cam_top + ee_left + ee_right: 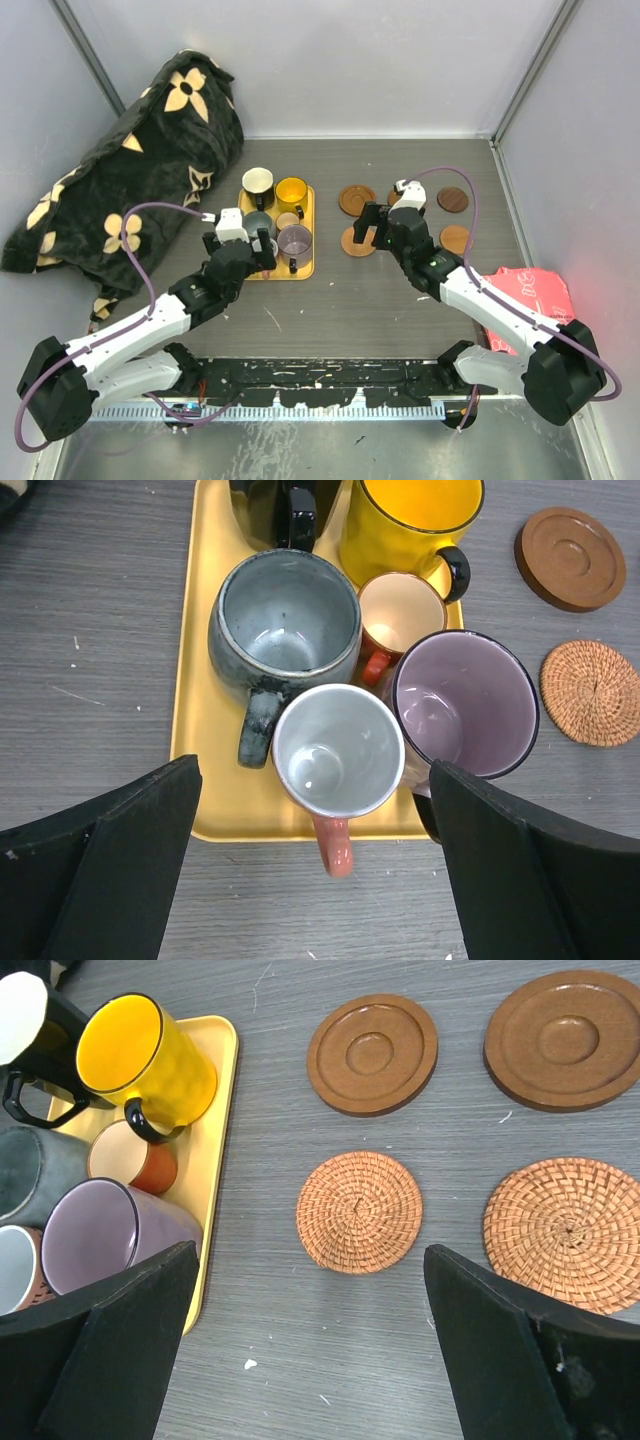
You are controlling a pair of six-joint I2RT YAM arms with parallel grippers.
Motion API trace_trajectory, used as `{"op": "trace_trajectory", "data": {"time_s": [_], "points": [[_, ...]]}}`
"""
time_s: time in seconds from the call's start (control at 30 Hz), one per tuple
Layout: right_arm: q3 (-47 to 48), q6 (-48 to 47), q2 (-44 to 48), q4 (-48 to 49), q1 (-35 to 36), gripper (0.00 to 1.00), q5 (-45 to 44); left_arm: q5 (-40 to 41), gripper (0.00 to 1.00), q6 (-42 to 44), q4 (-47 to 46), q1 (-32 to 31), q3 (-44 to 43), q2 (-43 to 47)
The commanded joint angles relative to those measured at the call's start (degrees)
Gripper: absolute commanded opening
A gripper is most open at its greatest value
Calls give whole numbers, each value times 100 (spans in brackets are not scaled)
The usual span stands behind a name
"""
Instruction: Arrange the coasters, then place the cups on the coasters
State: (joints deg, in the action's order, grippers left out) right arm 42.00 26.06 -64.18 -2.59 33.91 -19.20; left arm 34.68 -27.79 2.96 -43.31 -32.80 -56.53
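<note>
I should move my right gripper to its left in the top view and lower it onto the purple cup's black handle [293, 266], which sticks out clear below it on that side.
Several cups stand packed on a yellow tray [205, 780]: grey [285, 615], white-silver with a pink handle [337, 748], purple [463, 702], small copper-brown [400, 612], yellow [410, 515] and black [285, 505]. My left gripper [315, 770] hangs open above the tray's near end, its jaws on either side of the white cup and touching nothing. To the right of the tray lie the coasters: three woven discs [359, 1211] [570, 1232] and three wooden ones [372, 1053] [567, 1025]. My right gripper [310, 1252] is open and empty over bare table, just short of the left woven coaster.
A black blanket with cream flowers [130, 170] fills the back left corner. A pink bag [530, 295] lies at the right, beside the right arm. Grey walls close in the table at the back and on both sides.
</note>
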Motion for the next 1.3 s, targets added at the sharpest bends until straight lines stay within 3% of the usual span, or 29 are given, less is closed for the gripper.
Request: {"op": "trace_trajectory", "data": {"time_s": [0.0, 0.23, 0.57, 0.9, 1.27], "points": [[148, 208, -24, 309, 1, 100, 72, 26, 98, -398, -258, 119, 25, 147], [77, 213, 12, 405, -3, 100, 80, -74, 98, -368, -151, 166, -1, 151], [607, 368, -431, -441, 1, 100, -475, 56, 98, -267, -68, 186, -35, 187], [519, 249, -425, -222, 20, 100, 220, 523, 98, -533, 284, 283, -161, 58], [930, 450, -1021, -359, 892, 100, -230, 634, 98, -761, 288, 471, 70, 408]]}}
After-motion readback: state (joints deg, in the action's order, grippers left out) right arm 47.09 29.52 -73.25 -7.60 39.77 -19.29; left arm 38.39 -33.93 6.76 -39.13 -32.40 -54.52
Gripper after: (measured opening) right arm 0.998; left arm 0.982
